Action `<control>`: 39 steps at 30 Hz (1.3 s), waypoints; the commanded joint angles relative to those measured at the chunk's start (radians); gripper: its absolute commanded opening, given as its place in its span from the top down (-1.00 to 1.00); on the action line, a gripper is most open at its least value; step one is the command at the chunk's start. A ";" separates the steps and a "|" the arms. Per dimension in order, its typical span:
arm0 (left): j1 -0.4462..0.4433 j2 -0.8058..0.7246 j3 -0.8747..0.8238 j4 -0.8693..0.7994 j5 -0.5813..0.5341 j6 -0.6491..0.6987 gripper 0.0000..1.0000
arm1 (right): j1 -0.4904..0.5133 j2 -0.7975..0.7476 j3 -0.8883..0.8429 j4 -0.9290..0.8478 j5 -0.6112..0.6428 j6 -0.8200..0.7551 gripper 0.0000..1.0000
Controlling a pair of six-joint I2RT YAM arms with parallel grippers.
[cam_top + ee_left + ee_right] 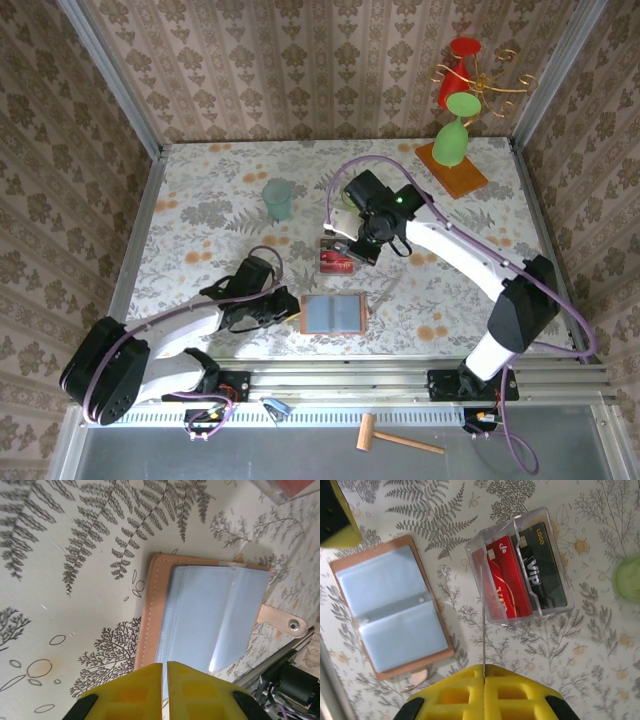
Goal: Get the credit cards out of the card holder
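Note:
Next, my right gripper carries the credit card [483,620] outward, turns it along the clear tray's divider, lowers and releases, since the black card's section [540,566] lies below and outward.
The tan card holder [332,313] lies open on the table, its grey-blue pockets [215,615] facing up and its snap tab [280,621] sticking out. My left gripper [165,665] is shut to a thin slit, its tips over the holder's near edge. My right gripper [484,666] is shut on a credit card [483,620] seen edge-on, whose far end reaches the clear tray's left wall. In the tray [542,611] stand a red card [507,585] and a black card [542,570]. In the top view the right gripper [350,250] hovers at the tray [337,258].
A pale green cup [278,198] stands behind the tray. A wooden stand with a red and a green glass [455,140] is at the back right. A small wooden mallet [400,437] lies on the ledge in front of the arm bases.

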 commanded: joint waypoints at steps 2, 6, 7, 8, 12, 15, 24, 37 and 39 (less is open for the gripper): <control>0.032 -0.049 0.021 -0.067 -0.019 0.023 0.76 | -0.018 0.097 0.120 -0.123 0.034 -0.182 1.00; 0.056 -0.076 0.017 -0.088 -0.021 0.027 0.76 | -0.036 0.202 0.238 -0.189 0.035 -0.225 1.00; 0.060 -0.080 0.015 -0.091 -0.021 0.028 0.75 | -0.040 0.221 0.261 -0.201 0.033 -0.233 1.00; 0.064 -0.084 0.014 -0.094 -0.019 0.025 0.75 | -0.044 0.244 0.284 -0.212 0.031 -0.243 1.00; 0.079 -0.096 0.010 -0.099 -0.019 0.019 0.75 | -0.055 0.322 0.376 -0.256 0.015 -0.280 1.00; 0.089 -0.094 0.012 -0.104 -0.016 0.019 0.75 | -0.066 0.382 0.445 -0.293 -0.007 -0.295 1.00; 0.109 -0.101 0.020 -0.125 -0.010 0.022 0.74 | -0.081 0.525 0.604 -0.377 -0.040 -0.338 1.00; 0.124 -0.106 0.013 -0.133 -0.003 0.015 0.75 | -0.085 0.676 0.793 -0.483 -0.082 -0.382 1.00; 0.126 -0.105 0.012 -0.133 -0.003 0.016 0.74 | -0.085 0.688 0.797 -0.482 -0.079 -0.381 1.00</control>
